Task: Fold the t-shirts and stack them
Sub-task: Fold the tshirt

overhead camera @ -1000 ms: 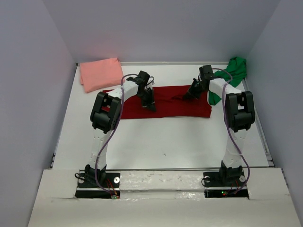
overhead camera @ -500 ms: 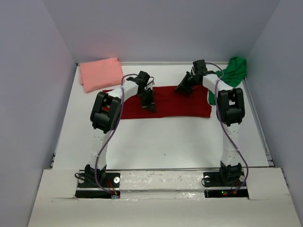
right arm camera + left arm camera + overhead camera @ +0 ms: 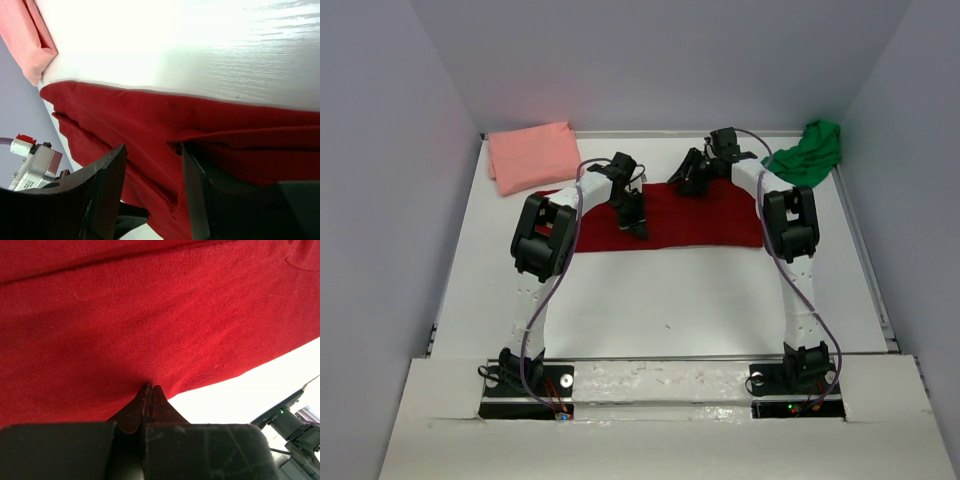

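I should next move my right gripper up off the raised fold and back over the red cloth toward the near hem (image 3: 708, 244) and close it, because its fingers are empty.
The dark red t-shirt (image 3: 705, 218) lies spread flat across the middle of the table. My left gripper (image 3: 638, 228) is shut above its near hem, and the left wrist view shows the closed tips (image 3: 150, 388) empty, just over the red cloth (image 3: 150, 315) near its edge. At the shirt's far edge my right gripper (image 3: 692, 178) hangs open; the right wrist view shows its fingers (image 3: 154, 147) apart over the cloth (image 3: 125, 120), with a raised fold beside the right finger. The salmon pink t-shirt (image 3: 532, 155) lies folded at the back left. At the back right the green t-shirt (image 3: 807, 152) is bunched.
White table (image 3: 670, 290) with grey walls on three sides and a raised rim along the back and sides. Both arm bases stand at the near edge. In the right wrist view the left arm's wrist (image 3: 35, 160) is close by, and the pink shirt (image 3: 25, 40) shows at the top left.
My right gripper moved back and to the left along the red shirt's far edge, then opened and let go of the cloth. The left gripper stayed put.
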Controlling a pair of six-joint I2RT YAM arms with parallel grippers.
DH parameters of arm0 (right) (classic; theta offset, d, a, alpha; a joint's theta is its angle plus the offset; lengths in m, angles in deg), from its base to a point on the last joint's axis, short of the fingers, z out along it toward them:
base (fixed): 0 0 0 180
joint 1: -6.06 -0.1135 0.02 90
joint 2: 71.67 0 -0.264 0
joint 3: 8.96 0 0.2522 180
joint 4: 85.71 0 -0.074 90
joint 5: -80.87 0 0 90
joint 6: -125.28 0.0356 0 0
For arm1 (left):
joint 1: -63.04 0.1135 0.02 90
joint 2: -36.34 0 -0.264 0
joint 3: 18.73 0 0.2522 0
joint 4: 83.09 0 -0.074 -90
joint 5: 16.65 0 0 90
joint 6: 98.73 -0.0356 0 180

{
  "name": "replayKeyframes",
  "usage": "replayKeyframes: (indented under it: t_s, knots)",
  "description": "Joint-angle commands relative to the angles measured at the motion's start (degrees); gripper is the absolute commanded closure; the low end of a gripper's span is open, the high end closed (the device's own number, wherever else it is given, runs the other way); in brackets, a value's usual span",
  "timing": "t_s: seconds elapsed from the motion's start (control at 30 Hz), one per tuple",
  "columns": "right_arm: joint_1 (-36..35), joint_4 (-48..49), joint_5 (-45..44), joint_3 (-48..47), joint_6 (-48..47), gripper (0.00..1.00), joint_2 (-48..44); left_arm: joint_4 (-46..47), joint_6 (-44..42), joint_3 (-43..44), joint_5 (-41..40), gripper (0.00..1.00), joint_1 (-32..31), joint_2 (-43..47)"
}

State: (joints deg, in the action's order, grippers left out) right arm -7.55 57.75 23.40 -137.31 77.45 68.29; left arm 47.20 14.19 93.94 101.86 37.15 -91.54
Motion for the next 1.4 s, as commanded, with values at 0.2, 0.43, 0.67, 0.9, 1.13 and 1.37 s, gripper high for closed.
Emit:
replayKeyframes:
  t_s: [0.2,0.43,0.67,0.9,1.13,1.37]
  knots:
    - [1.48,2.92,-4.14,9.63,-6.75,0.46,-11.9,-1.41,-1.91,0.31,2.16,1.0,-0.39,0.96]
    - [4.99,3.19,-8.88,17.02,-9.82,0.47,-14.63,-1.59,-2.53,-0.65,1.55,1.0,-0.39,2.36]
    - [4.99,6.17,-10.21,15.19,-11.41,0.5,-11.55,-1.14,-3.05,-3.38,1.02,1.0,-0.39,5.96]
    - [4.99,5.04,-12.15,19.47,-12.46,0.51,-25.93,-4.04,-3.76,2.67,-5.13,1.0,1.01,10.8]
    - [4.99,-4.81,-6.01,29.82,-9.13,0.68,-35.71,-5.1,-4.46,5.68,-4.6,1.0,2.33,11.42]
    - [4.99,-4.12,11.22,40.57,-2.89,1.0,-35.38,-3.52,-5.08,3.57,-4.17,1.0,4.36,10.45]
